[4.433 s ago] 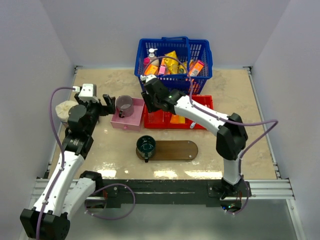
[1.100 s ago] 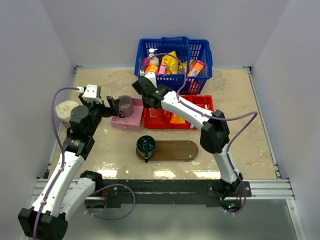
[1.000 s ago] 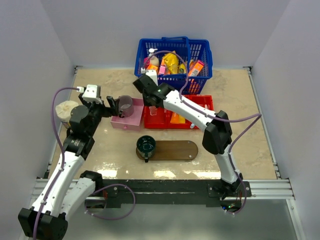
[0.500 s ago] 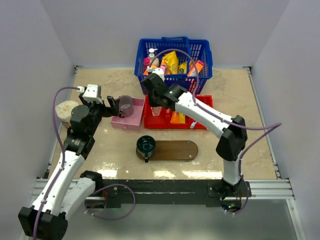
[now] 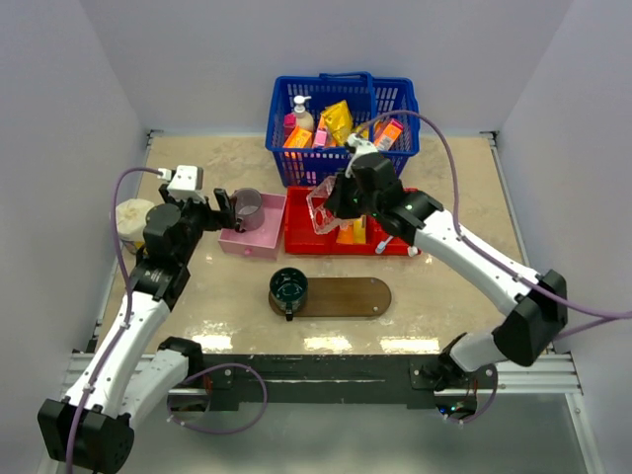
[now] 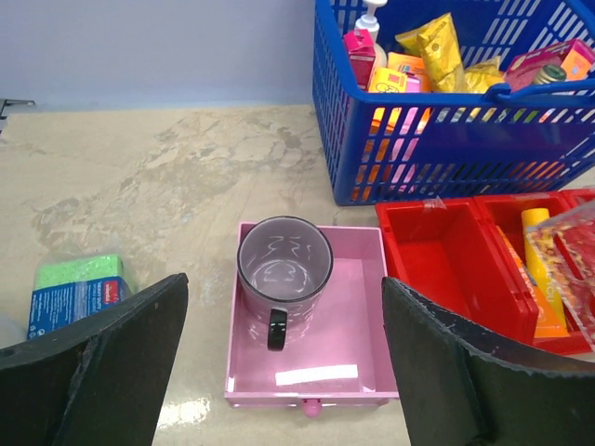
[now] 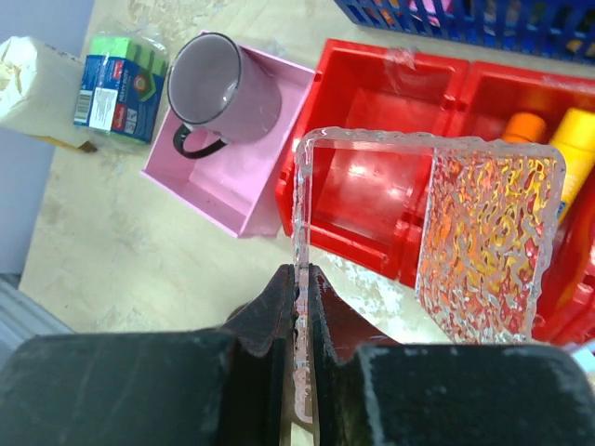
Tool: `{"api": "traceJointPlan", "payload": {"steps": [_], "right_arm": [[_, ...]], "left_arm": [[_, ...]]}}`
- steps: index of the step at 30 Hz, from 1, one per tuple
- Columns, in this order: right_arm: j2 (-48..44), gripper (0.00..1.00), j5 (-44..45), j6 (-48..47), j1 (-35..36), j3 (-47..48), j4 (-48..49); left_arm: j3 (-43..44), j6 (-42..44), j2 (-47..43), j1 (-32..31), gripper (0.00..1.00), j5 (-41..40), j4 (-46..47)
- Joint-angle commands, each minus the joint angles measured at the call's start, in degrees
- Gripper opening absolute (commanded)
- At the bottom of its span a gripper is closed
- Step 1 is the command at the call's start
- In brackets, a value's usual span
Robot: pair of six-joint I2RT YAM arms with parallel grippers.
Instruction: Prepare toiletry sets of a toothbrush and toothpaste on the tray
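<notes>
The box in my right gripper should next go back and down, so I can release it on the tray's bare part (image 5: pixel 344 295) beside the teal cup, which is below and back.
The dark brown wooden tray (image 5: pixel 348 296) lies near the front edge. Two orange-to-yellow toothpaste tubes (image 7: pixel 578 149) lie in the red bin (image 5: pixel 299 240); one also shows in the left wrist view (image 6: pixel 537 269). A thin white end like a toothbrush (image 5: pixel 383 243) pokes over the bin's front rim, the rest hidden by my right arm. My right gripper (image 7: pixel 302 279) is shut on the wall of a clear textured plastic box (image 7: pixel 488 237), held above the bin (image 5: pixel 324 205). My left gripper (image 6: pixel 284 307) is open and empty over the pink box (image 6: pixel 349 321).
A grey mug (image 6: pixel 282 265) stands in the pink box. A dark teal cup (image 5: pixel 288 286) sits on the tray's left end. The blue basket (image 5: pixel 341 123) of goods stands behind the bin. A green sponge pack (image 6: pixel 76 288) and a beige roll (image 5: pixel 128 215) lie at the left.
My right arm has swung right and lifted the clear box from the red bin's left compartment up above the bin. The left arm has barely moved.
</notes>
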Motion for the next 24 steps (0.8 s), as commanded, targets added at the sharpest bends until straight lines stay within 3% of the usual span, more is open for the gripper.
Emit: {"api": "traceJointPlan", "payload": {"steps": [1,14,24], "right_arm": [[-7.6,0.00,-10.5,1.6,-4.0,-7.8,10.0],[-27.3,0.00,-21.1,14.0,-6.3,-22.8,11.3],[-36.1,0.00,-25.9,26.5,-6.3,-38.2,23.3]], "left_arm": [[0.8,1.5,0.7,-0.2,0.89,-1.4,0.9],[1.0,1.9,1.9,-0.3,0.88,-1.4,0.7],[0.7,1.9,2.0,-0.3,0.88,-1.7,0.7]]}}
